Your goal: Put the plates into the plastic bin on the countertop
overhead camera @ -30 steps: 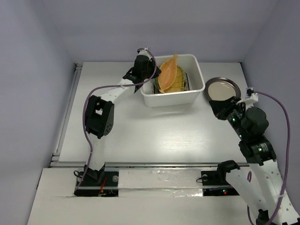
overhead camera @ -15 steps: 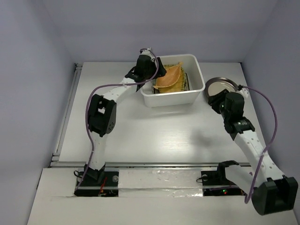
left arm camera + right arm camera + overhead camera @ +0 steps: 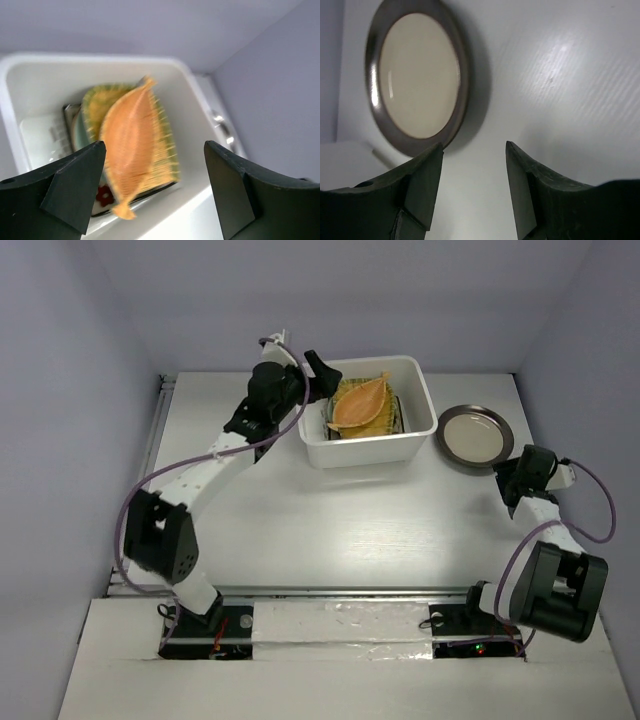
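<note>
The dark-rimmed round plate's near edge (image 3: 488,463) (image 3: 458,120) is still beyond the right gripper's open fingers, so the right gripper will next lower and shift toward the plate, with its fingers on both sides of the plate's rim.
The orange leaf-shaped plate (image 3: 357,403) (image 3: 135,145) lies on top of the stack inside the white plastic bin (image 3: 420,430) (image 3: 197,107). Under it show a yellow ribbed plate (image 3: 97,100) and a cream floral plate (image 3: 102,196). My left gripper (image 3: 315,385) (image 3: 155,185) hangs open and empty over the bin's left rim. The dark-rimmed round plate (image 3: 474,435) (image 3: 417,75) with a beige centre rests flat on the countertop (image 3: 330,510) right of the bin. My right gripper (image 3: 508,480) (image 3: 474,150) stands open just short of its near edge, holding nothing.
Metal rails (image 3: 140,480) run along the countertop's left and front edges. Grey walls close in the back and both sides. The right arm's elbow (image 3: 560,590) is folded low by the front right corner.
The left gripper opened and let go of the orange leaf plate, which dropped flat into the bin; the arm drew back left. The right gripper opened and came down close to the near edge of the round plate.
</note>
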